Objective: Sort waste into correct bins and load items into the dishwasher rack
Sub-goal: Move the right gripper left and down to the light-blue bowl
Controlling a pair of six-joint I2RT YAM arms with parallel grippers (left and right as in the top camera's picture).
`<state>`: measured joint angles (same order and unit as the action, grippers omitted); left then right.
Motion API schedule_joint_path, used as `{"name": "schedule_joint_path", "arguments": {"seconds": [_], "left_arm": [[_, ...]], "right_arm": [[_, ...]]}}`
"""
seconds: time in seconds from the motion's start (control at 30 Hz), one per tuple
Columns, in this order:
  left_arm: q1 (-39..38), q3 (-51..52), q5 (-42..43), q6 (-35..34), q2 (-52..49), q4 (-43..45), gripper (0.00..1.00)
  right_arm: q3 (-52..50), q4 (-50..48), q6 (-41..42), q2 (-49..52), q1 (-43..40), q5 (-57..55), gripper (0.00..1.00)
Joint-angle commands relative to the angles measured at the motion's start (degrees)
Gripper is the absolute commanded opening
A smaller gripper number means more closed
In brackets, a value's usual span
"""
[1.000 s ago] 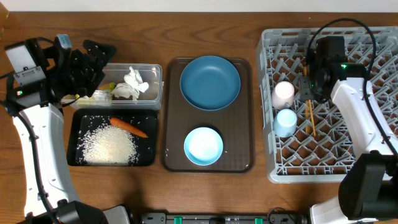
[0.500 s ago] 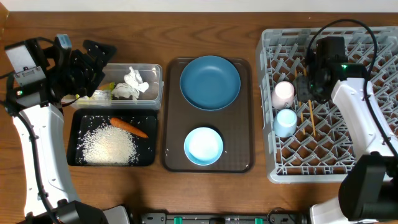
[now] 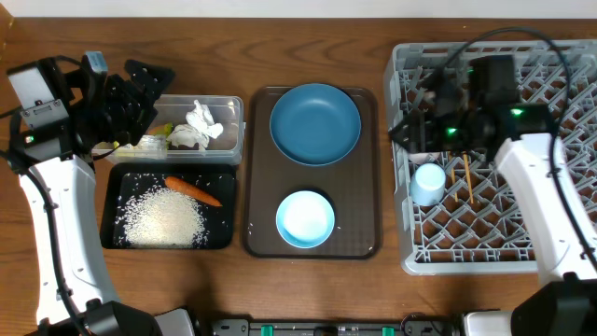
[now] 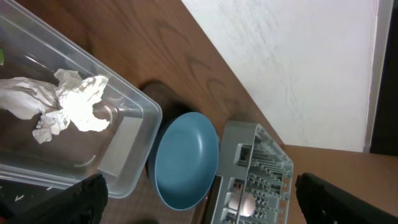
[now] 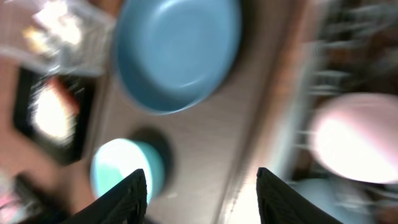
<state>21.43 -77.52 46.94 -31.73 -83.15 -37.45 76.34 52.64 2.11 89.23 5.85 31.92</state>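
Next, my empty right gripper will swing back and to its left in the overhead view to the light blue bowl below and lower onto its near rim (image 3: 285,240) (image 5: 95,175).
The grey dishwasher rack (image 3: 522,215) holds a light blue cup (image 3: 429,184) and two wooden chopsticks (image 3: 464,177). My right gripper (image 3: 420,112) hangs open and empty over the rack's left edge, covering the pink cup in the overhead view. The blurred right wrist view shows that pink cup (image 5: 354,140), the dark blue plate (image 5: 177,53) and the light blue bowl (image 5: 124,171). My left gripper (image 3: 154,93) stands wide open beside the clear container (image 3: 224,131), which holds the white tissue (image 3: 198,126) and wrapper (image 3: 154,142). The carrot (image 3: 194,191) and rice (image 3: 166,219) lie in the black tray (image 3: 112,201).
The plate (image 3: 315,123) and bowl (image 3: 305,219) sit on a dark brown serving tray (image 3: 359,215) between the bins and the rack. Bare wooden table (image 3: 280,289) runs along the front. A white wall (image 4: 280,56) stands behind the table.
My right gripper has swung left from above the chopsticks to the rack's left edge, over the pink cup. The left arm has not moved.
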Motion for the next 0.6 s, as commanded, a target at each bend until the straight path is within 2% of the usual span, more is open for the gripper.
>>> {"name": "schedule_joint_path", "arguments": {"seconds": [0.0,0.1,0.23,0.57], "left_arm": [[0.2,0.2,-0.1,-0.3,0.0,0.0,0.98],[0.2,0.2,-0.1,-0.3,0.0,0.0,0.99],[0.2,0.2,-0.1,-0.3,0.0,0.0,0.98],[0.2,0.2,-0.1,-0.3,0.0,0.0,0.98]], "right_arm": [[-0.3,0.3,2.9,-0.5,5.1,6.0,0.55],[-0.3,0.2,5.6,-0.5,10.6,4.7,0.54],[-0.3,-0.5,10.3,-0.5,18.6,-2.2,0.56],[-0.3,-0.6,25.2,-0.4,40.4,-29.0,0.55]]}}
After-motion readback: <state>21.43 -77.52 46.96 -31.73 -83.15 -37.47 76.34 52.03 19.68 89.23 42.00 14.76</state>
